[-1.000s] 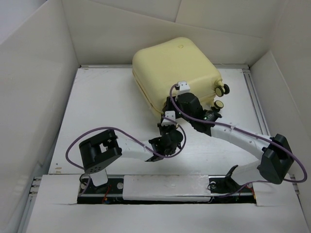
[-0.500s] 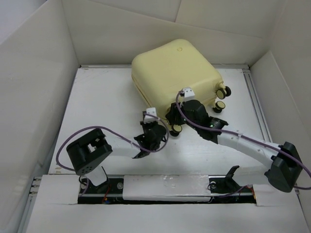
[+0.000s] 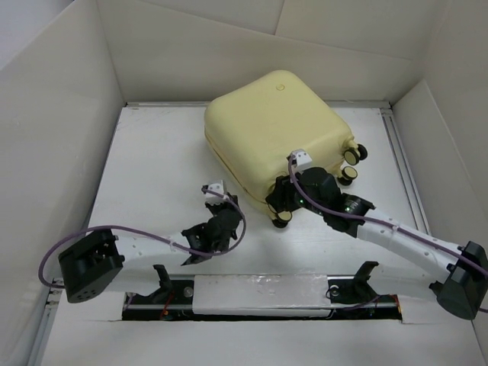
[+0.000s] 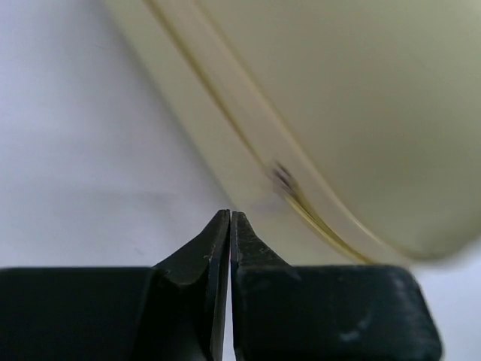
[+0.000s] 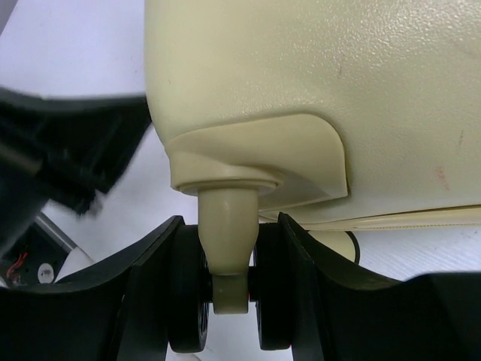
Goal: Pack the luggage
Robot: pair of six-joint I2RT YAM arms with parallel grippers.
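Observation:
The right gripper draws toward the bare tabletop next and releases the luggage's front caster wheel, since that open spot lies to its right in the top view.
The pale yellow luggage [image 3: 271,122] lies closed on its side at the back middle of the table, its caster wheels facing right and front. My right gripper [image 5: 229,297] is shut on a front caster wheel [image 5: 228,259]; the fingers press on its two black discs. In the top view the right gripper [image 3: 284,200] sits at the luggage's front right corner. My left gripper [image 3: 212,200] is shut and empty, left of and in front of the luggage. In the left wrist view the left gripper's [image 4: 229,218] tips point at the luggage's seam [image 4: 282,180].
White cardboard walls [image 3: 53,130] enclose the table on the left, back and right. Two more caster wheels [image 3: 352,156] stick out at the luggage's right side. The arms' base rail [image 3: 259,293] runs along the near edge.
The left arm has drawn back to the left and front, away from the luggage. The right gripper has moved right and forward holding the caster, and the luggage has turned slightly with it.

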